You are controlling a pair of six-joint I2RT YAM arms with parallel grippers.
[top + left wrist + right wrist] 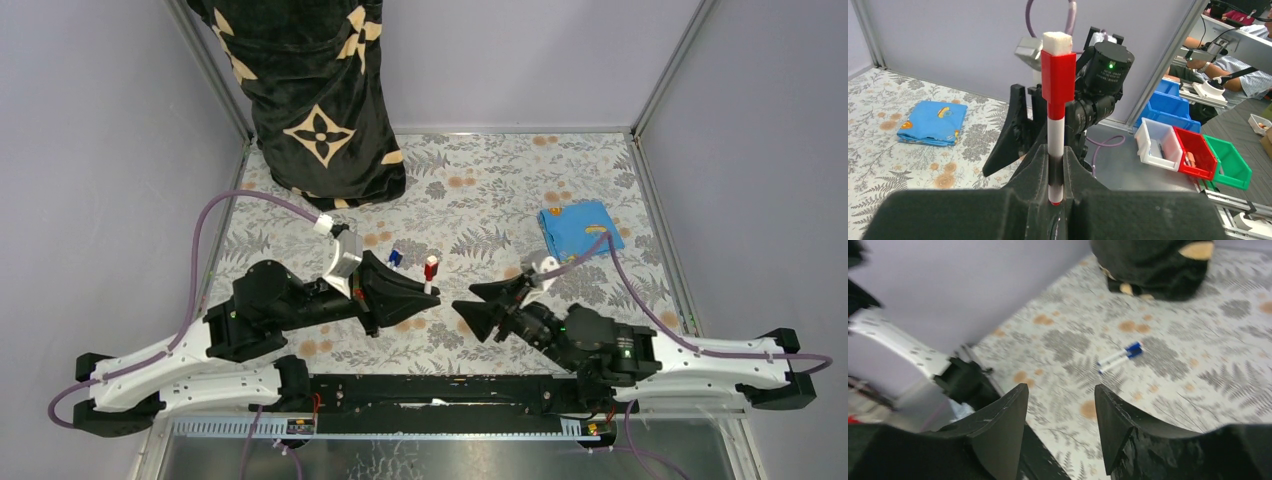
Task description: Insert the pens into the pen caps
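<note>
The left gripper lowers and tilts downward next to release the red pen on the tabletop beside the blue-ended pens, since the pen already has its cap on.
My left gripper is shut on the white barrel of a red pen, which stands upright between the fingers. A red cap sits over the pen's upper end. From above, this pen stands at the tip of the left gripper. My right gripper faces it a short way to the right; it is open and holds nothing. Two thin white barrels with blue ends lie side by side on the floral table; they appear in the top view as a small blue and white shape just left of the red pen.
A folded blue cloth lies at the back right of the table. A black patterned garment hangs over the back left corner. Coloured bins stand beyond the table's near edge.
</note>
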